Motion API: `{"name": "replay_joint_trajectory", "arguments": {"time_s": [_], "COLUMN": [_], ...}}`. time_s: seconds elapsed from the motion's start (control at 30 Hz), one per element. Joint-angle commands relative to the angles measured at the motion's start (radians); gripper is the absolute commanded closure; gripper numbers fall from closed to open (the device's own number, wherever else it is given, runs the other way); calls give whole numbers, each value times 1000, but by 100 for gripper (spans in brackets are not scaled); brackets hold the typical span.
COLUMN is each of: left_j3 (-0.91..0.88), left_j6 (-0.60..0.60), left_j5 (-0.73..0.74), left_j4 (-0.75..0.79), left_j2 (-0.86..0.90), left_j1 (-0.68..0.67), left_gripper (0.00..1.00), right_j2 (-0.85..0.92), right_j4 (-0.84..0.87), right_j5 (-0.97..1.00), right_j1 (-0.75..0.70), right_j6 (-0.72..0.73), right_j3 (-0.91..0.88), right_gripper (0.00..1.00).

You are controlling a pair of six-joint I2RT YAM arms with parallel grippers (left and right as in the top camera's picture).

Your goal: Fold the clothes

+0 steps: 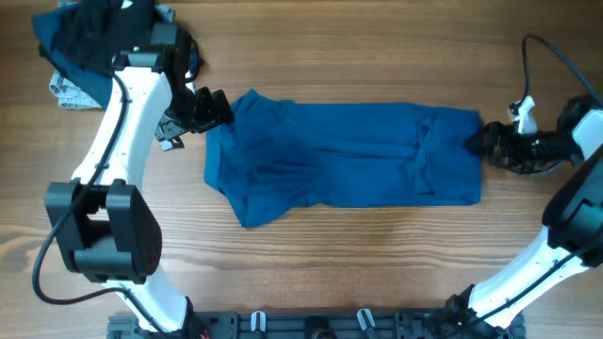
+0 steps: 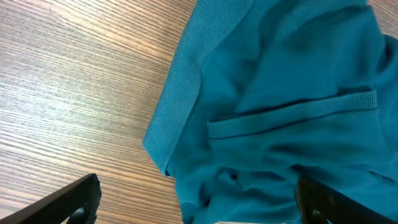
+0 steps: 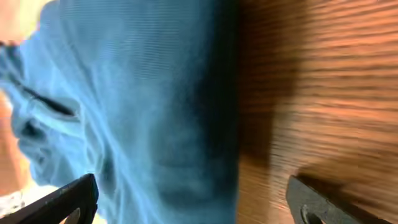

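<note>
My right gripper will next slide to the left in the overhead view onto the garment's folded edge (image 1: 475, 153) (image 3: 214, 177) and close. That edge already runs between its open fingers.
A blue garment (image 1: 344, 165) lies spread across the middle of the wooden table, partly folded. My left gripper (image 1: 215, 110) is open at its upper left corner; the left wrist view shows the ribbed edge of the cloth (image 2: 180, 99) between the spread fingers (image 2: 196, 202). My right gripper (image 1: 482, 141) is open at the garment's right edge; the right wrist view, blurred, shows the cloth's edge (image 3: 155, 112) between the wide fingers (image 3: 193, 199). Neither gripper holds the cloth.
A pile of dark blue and light clothes (image 1: 80, 47) sits at the far left corner, behind the left arm. A cable (image 1: 556, 56) loops above the right arm. Bare wood (image 1: 377, 254) lies in front of the garment.
</note>
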Motion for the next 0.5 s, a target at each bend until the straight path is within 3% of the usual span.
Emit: {"name": "replay_joint_trajectory", "arguments": {"time_s": [0.0, 0.2, 0.37, 0.47], "left_j3": [-4, -4, -4, -4], "left_j6": [6, 6, 6, 6], "left_j5": [11, 11, 11, 11], "left_j4": [2, 12, 12, 13], "left_j2": [-13, -13, -13, -13], "left_j1": [8, 8, 8, 8], "left_gripper": [0, 0, 0, 0], "right_j2": [53, 53, 53, 53], "right_j4": [-8, -7, 127, 213], "right_j5": [-57, -100, -87, -66], "right_j1": [3, 28, 90, 107], "right_j6": [-50, -50, -6, 61], "right_j3": [-11, -28, -157, -226], "right_gripper": [2, 2, 3, 8]}}
